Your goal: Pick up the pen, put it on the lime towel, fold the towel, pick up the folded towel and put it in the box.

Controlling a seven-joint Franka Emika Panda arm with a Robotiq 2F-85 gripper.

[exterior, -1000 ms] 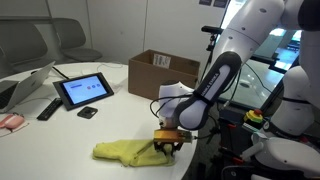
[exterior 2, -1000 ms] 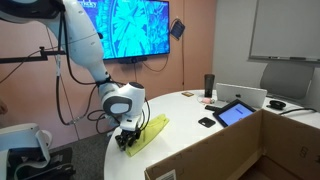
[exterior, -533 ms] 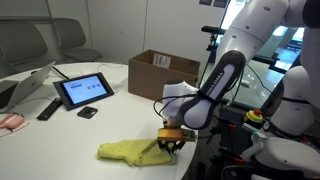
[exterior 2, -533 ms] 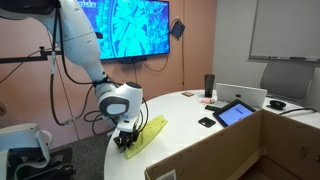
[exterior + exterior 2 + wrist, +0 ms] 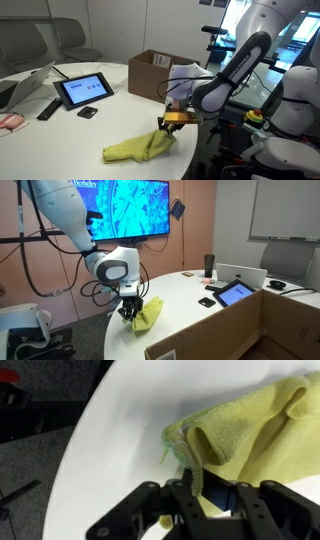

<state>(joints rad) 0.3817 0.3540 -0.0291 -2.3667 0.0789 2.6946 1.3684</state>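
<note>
Next, to fold the towel, my gripper first carries the raised end of the towel outward over the rest of the towel point(image 5: 129, 150) point(image 5: 280, 440). Then it lowers the end onto that part of the towel.
The lime towel point(image 5: 140, 148) lies bunched on the white table near its edge, with one end pulled up. It also shows in an exterior view point(image 5: 148, 314) and in the wrist view point(image 5: 250, 430). My gripper point(image 5: 172, 126) is shut on the raised end of the towel and holds it a little above the table; it also shows in an exterior view point(image 5: 130, 315) and in the wrist view point(image 5: 203, 495). The brown cardboard box point(image 5: 160, 72) stands open behind the gripper; its near wall fills the foreground in an exterior view point(image 5: 240, 330). The pen is not visible.
A black tablet point(image 5: 83, 90) on a stand, a black remote-like bar point(image 5: 48, 108) and a small dark object point(image 5: 87, 112) lie farther along the table. A laptop point(image 5: 242, 276) and a dark cup point(image 5: 209, 264) stand at the far side. The table edge point(image 5: 85, 445) is close to the gripper.
My gripper has risen and moved toward the box with the towel's end in it. The towel has been dragged along and bunched up.
</note>
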